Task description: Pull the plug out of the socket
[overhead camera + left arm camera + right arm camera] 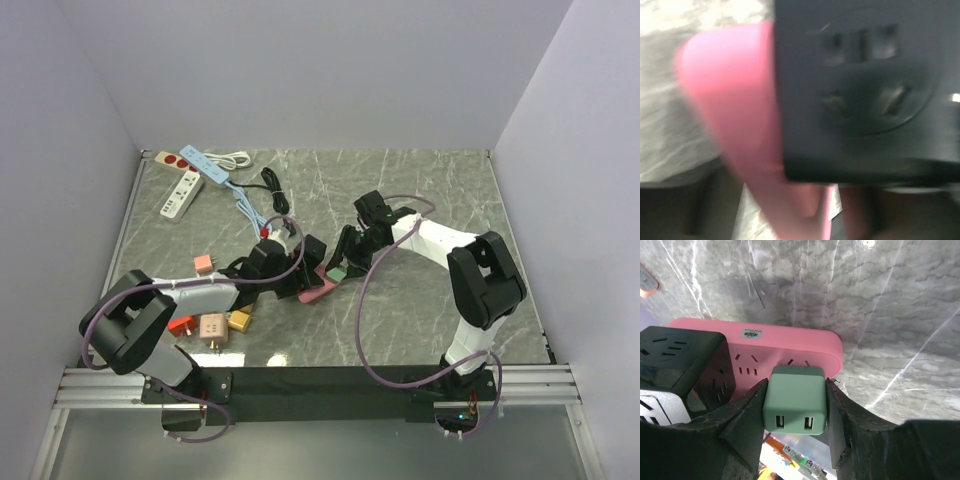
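Observation:
I will next use my right gripper to pull the green plug off the socket strip and bring it back to release beside the yellow adapter, where small adapters are gathered.
A pink socket strip is held above mid-table by my left gripper. A green USB plug sits over its right-hand socket; whether its pins are still in is hidden. My right gripper is shut on the green plug, one finger on each side. A black cube adapter stands on the strip's other half. My left gripper is at that end. The left wrist view is a close blur of the pink strip and the cube, so its jaws cannot be made out.
A white power strip, a blue one and coiled cables lie at the back left. Small adapters sit near the left arm: pink, orange, tan and yellow.

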Available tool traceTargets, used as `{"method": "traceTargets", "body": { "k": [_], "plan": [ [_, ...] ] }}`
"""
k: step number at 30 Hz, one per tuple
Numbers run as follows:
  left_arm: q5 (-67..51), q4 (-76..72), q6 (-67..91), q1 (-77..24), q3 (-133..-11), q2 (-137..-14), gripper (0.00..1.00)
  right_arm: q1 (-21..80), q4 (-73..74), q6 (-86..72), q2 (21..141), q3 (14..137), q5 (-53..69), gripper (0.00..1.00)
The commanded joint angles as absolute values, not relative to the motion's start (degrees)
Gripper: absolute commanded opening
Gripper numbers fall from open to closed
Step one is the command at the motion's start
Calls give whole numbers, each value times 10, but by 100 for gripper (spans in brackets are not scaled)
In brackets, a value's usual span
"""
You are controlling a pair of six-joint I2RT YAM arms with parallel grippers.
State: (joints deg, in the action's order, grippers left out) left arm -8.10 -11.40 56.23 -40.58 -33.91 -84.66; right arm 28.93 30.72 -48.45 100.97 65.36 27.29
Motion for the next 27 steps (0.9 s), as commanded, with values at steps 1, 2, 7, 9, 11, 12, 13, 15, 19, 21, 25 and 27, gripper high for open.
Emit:
{"method": "traceTargets", "body": {
  "k": [1,2,7,9,11,12,13,15,19,21,25,27],
  "plan": [
    [-64,-165,538,-420,-369,-856,62,291,285,-492,984,642,306,0],
    [-59,-163,536,-423,-378,-859,43,291,287,-491,983,641,308,0],
    [-16,-114,537,-432,-388,-863,1,286,294,-485,965,643,306,0],
    [-2,-95,539,-432,-384,-860,1,277,303,-480,956,648,305,0],
    [25,-63,541,-432,-386,-860,1,254,319,-467,940,649,310,0],
    [36,-52,542,-432,-388,-863,0,244,326,-460,934,651,316,0],
    [48,-45,541,-432,-389,-865,0,216,332,-454,915,650,316,0],
    [57,-26,539,-432,-395,-874,0,183,345,-437,891,641,334,0],
    [61,-24,534,-428,-394,-878,0,110,388,-393,834,641,351,0],
    [62,-22,531,-426,-399,-879,0,85,396,-376,820,632,366,0],
    [48,-29,521,-423,-417,-873,0,79,411,-355,798,612,360,0],
    [47,-18,519,-421,-429,-849,0,82,389,-358,788,579,363,0]
  ]
}}
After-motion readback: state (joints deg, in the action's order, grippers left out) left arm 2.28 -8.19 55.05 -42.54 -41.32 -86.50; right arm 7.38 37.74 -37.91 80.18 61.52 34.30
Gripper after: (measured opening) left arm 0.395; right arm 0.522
